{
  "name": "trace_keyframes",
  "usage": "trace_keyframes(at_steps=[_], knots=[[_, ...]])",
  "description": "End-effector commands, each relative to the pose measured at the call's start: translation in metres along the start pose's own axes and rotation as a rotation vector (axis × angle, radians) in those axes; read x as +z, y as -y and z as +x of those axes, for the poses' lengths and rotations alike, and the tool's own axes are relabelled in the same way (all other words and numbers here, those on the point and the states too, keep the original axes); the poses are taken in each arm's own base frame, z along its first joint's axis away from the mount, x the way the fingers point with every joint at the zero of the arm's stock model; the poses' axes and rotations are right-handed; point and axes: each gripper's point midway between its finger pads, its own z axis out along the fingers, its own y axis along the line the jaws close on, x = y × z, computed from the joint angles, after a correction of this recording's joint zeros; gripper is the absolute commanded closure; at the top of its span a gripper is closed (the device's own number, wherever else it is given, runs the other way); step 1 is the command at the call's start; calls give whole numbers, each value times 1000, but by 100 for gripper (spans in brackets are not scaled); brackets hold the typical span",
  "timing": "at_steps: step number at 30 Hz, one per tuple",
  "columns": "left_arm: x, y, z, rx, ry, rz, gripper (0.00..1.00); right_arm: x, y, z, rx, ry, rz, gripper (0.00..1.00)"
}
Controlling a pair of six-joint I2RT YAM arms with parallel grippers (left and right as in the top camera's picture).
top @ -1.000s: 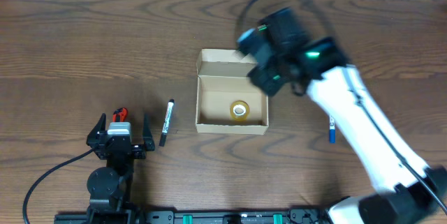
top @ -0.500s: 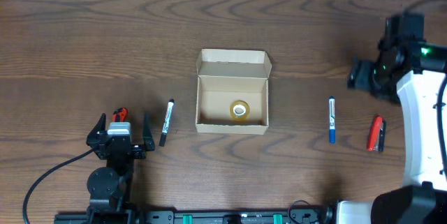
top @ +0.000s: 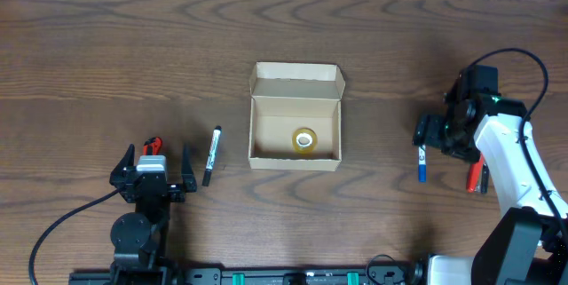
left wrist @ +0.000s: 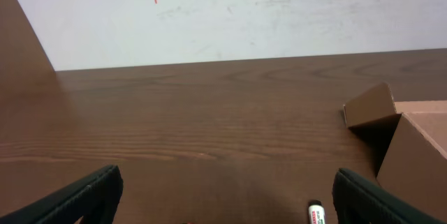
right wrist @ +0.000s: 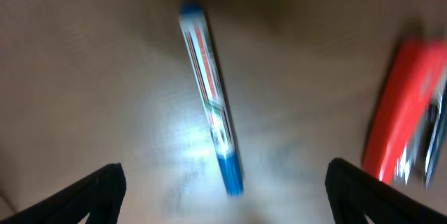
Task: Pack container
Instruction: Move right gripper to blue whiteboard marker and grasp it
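Note:
My right gripper moves down onto the white body of the blue marker (top: 422, 164) next.
The tan cardboard container (top: 324, 116) stands open at the table's middle with its flap lid folded back. A yellow tape roll (top: 304, 139) lies inside it. A black marker (top: 211, 154) lies left of it, and its tip shows in the left wrist view (left wrist: 316, 214). My left gripper (top: 151, 171) is open and empty beside that marker; the container's corner shows in its view (left wrist: 412, 140). My right gripper (top: 433, 134) is open above a blue marker (top: 422, 164), which lies between the fingers in the right wrist view (right wrist: 209, 91), blurred.
A red and black object (top: 479, 173) lies right of the blue marker and also shows in the right wrist view (right wrist: 401, 112). Another red object (top: 153, 146) lies just beyond my left gripper. A white wall rises behind the table's far edge (left wrist: 223, 60).
My right arm swung from over the container to the right and down to hover over the blue marker. The left arm has not moved.

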Motion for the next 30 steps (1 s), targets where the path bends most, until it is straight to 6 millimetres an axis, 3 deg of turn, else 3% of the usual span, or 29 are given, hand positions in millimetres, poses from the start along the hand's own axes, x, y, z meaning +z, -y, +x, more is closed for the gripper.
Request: trace_keyframes(at_steps=[1, 13, 25, 27, 30], knots=[[2, -1, 19, 20, -44, -6, 5, 3, -4, -9, -82, 36, -17, 14], [2, -1, 19, 20, -44, -6, 5, 60, -9, -3, -96, -90, -9, 14], [2, -1, 19, 20, -44, -6, 5, 89, -7, 10, -104, -177, 2, 16], [2, -1, 19, 20, -44, -6, 5, 91, -7, 13, -104, -186, 3, 23], [2, -1, 19, 20, -44, -6, 5, 94, -6, 17, -104, -193, 4, 46]])
